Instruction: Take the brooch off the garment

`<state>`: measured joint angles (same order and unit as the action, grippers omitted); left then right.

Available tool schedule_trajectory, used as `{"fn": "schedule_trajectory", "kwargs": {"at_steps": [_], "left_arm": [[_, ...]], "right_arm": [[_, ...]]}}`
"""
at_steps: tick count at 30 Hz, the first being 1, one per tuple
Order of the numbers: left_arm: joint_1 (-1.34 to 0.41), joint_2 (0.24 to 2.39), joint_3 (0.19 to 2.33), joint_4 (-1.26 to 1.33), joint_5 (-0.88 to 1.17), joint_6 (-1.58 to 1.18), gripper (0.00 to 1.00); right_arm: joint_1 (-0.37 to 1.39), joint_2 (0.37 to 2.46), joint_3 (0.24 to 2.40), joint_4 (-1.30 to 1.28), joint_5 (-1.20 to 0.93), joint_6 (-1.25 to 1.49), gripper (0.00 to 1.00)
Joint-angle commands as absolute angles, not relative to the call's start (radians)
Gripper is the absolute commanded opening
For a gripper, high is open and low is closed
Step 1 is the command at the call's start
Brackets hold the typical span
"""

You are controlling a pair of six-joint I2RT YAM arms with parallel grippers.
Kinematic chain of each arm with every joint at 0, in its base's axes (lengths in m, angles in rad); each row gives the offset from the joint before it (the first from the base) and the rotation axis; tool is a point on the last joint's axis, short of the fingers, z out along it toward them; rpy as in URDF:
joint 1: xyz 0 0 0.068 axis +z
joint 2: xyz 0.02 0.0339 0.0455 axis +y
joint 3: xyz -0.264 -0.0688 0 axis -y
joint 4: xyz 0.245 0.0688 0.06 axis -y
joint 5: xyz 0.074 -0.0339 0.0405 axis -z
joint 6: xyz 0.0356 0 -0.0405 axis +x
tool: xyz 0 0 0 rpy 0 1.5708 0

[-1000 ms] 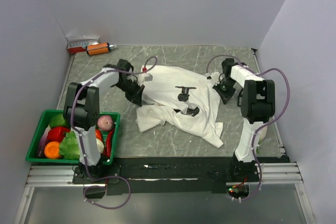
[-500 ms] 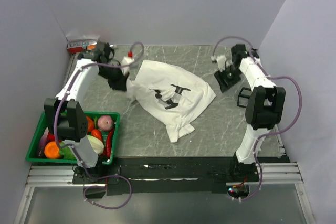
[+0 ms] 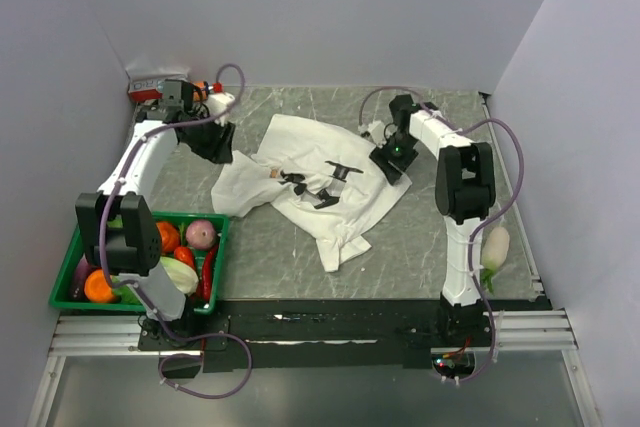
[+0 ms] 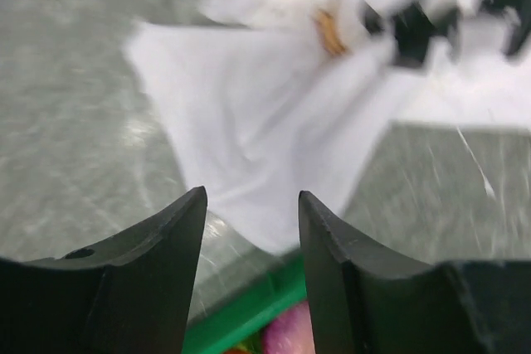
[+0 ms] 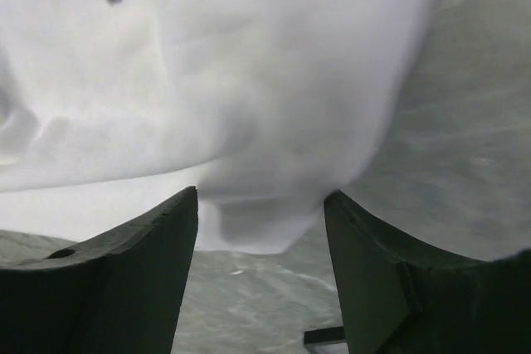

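The garment's far corner at the brooch end lies below my left gripper's open fingers and slightly to their right in the top view, so I need to lower them onto it next.
The white garment (image 3: pixel 335 197) with black print lies crumpled in the middle of the table. A tiny orange brooch (image 3: pixel 272 173) sits on its left part, and it shows blurred in the left wrist view as the brooch (image 4: pixel 329 31) beside the black print. My left gripper (image 3: pixel 215 142) hangs at the garment's back left corner. Seen from the wrist, the left gripper (image 4: pixel 251 196) is open and empty, the garment (image 4: pixel 274 122) lying beyond it. My right gripper (image 3: pixel 388 159) is at the right edge. This right gripper (image 5: pixel 261 192) is open, the garment's (image 5: pixel 249 80) hem just ahead of its jaws.
A green basket (image 3: pixel 150 213) of vegetables stands at the near left, its rim (image 4: pixel 249 308) under my left gripper's view. An orange bottle (image 3: pixel 205 87) and a red-white box (image 3: pixel 150 82) lie at the back left corner. A white vegetable (image 3: pixel 493 245) lies by the right arm.
Both grippers have opened. The left one let go of the garment, whose left part dropped flat. The right arm swung left to the garment's right edge.
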<state>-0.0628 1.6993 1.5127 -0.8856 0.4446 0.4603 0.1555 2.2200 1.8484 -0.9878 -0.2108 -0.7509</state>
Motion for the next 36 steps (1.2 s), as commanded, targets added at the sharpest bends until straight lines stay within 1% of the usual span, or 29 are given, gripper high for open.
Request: {"fn": "schedule_trajectory", "kwargs": {"at_steps": [1, 2, 3, 5, 6, 9, 12, 14, 15, 17, 18, 19, 21, 22, 24, 25, 26, 27, 28, 30, 31, 33, 35, 36], "left_arm": [[-0.031, 1.750, 1.554, -0.667, 0.350, 0.181, 0.55], [-0.031, 1.767, 1.563, -0.657, 0.341, 0.167, 0.55], [-0.031, 1.785, 1.572, -0.647, 0.330, 0.157, 0.55], [-0.031, 1.854, 1.615, -0.673, 0.319, 0.144, 0.55], [-0.029, 1.879, 1.626, -0.678, 0.316, 0.137, 0.54], [-0.021, 1.960, 1.638, -0.644, 0.330, 0.111, 0.55], [-0.018, 2.011, 1.667, -0.617, 0.311, 0.080, 0.55], [-0.014, 2.077, 1.722, -0.638, 0.340, 0.057, 0.54], [-0.014, 2.110, 1.735, -0.637, 0.354, 0.046, 0.55], [-0.014, 2.134, 1.752, -0.614, 0.376, 0.022, 0.54], [-0.015, 2.147, 1.758, -0.606, 0.386, 0.015, 0.54], [-0.015, 2.175, 1.770, -0.604, 0.402, 0.011, 0.54], [-0.017, 2.216, 1.819, -0.604, 0.455, 0.009, 0.55], [-0.020, 2.229, 1.847, -0.603, 0.463, 0.006, 0.55], [-0.025, 2.259, 1.871, -0.604, 0.472, 0.006, 0.54], [-0.031, 2.266, 1.884, -0.609, 0.483, 0.015, 0.54], [-0.032, 2.272, 1.885, -0.614, 0.497, 0.021, 0.54], [-0.034, 2.278, 1.884, -0.620, 0.506, 0.025, 0.52], [-0.035, 2.281, 1.875, -0.624, 0.514, 0.026, 0.49], [-0.035, 2.269, 1.855, -0.633, 0.525, 0.035, 0.42], [-0.035, 2.261, 1.827, -0.635, 0.535, 0.044, 0.40], [-0.035, 2.234, 1.799, -0.637, 0.540, 0.054, 0.34], [-0.034, 2.212, 1.760, -0.646, 0.548, 0.066, 0.29], [-0.034, 2.191, 1.747, -0.647, 0.549, 0.071, 0.24]], "right_arm": [[0.144, 2.177, 1.766, -0.931, -0.085, -0.758, 0.60], [0.137, 2.174, 1.741, -0.930, -0.066, -0.753, 0.54], [0.130, 2.171, 1.726, -0.933, -0.064, -0.750, 0.38], [0.124, 2.149, 1.668, -0.953, -0.066, -0.744, 0.24], [0.112, 2.134, 1.640, -0.960, -0.071, -0.738, 0.15], [0.100, 2.036, 1.485, -0.988, -0.081, -0.719, 0.07], [0.101, 1.901, 1.289, -1.017, -0.090, -0.722, 0.06], [0.101, 1.827, 1.173, -1.052, -0.089, -0.732, 0.08], [0.100, 1.809, 1.146, -1.081, -0.078, -0.736, 0.14], [0.083, 1.757, 1.117, -1.089, -0.081, -0.742, 0.19], [0.072, 1.744, 1.136, -1.118, -0.103, -0.762, 0.27], [0.063, 1.735, 1.173, -1.132, -0.168, -0.773, 0.34], [0.040, 1.738, 1.334, -1.150, -0.257, -0.791, 0.47], [0.037, 1.768, 1.456, -1.149, -0.317, -0.793, 0.50], [0.038, 1.830, 1.585, -1.128, -0.330, -0.763, 0.55], [0.038, 1.921, 1.740, -1.117, -0.331, -0.749, 0.56], [0.041, 1.975, 1.828, -1.115, -0.330, -0.732, 0.56], [0.040, 2.032, 1.917, -1.115, -0.328, -0.692, 0.56], [0.040, 2.143, 2.092, -1.120, -0.321, -0.674, 0.56], [0.049, 2.254, 2.262, -1.131, -0.298, -0.647, 0.57], [0.055, 2.342, 2.387, -1.128, -0.290, -0.650, 0.57], [0.069, 2.393, 2.436, -1.059, -0.252, -0.681, 0.59], [0.095, 2.395, 2.360, -0.958, -0.224, -0.696, 0.63], [0.104, 2.385, 2.317, -0.854, -0.213, -0.704, 0.66]]}}
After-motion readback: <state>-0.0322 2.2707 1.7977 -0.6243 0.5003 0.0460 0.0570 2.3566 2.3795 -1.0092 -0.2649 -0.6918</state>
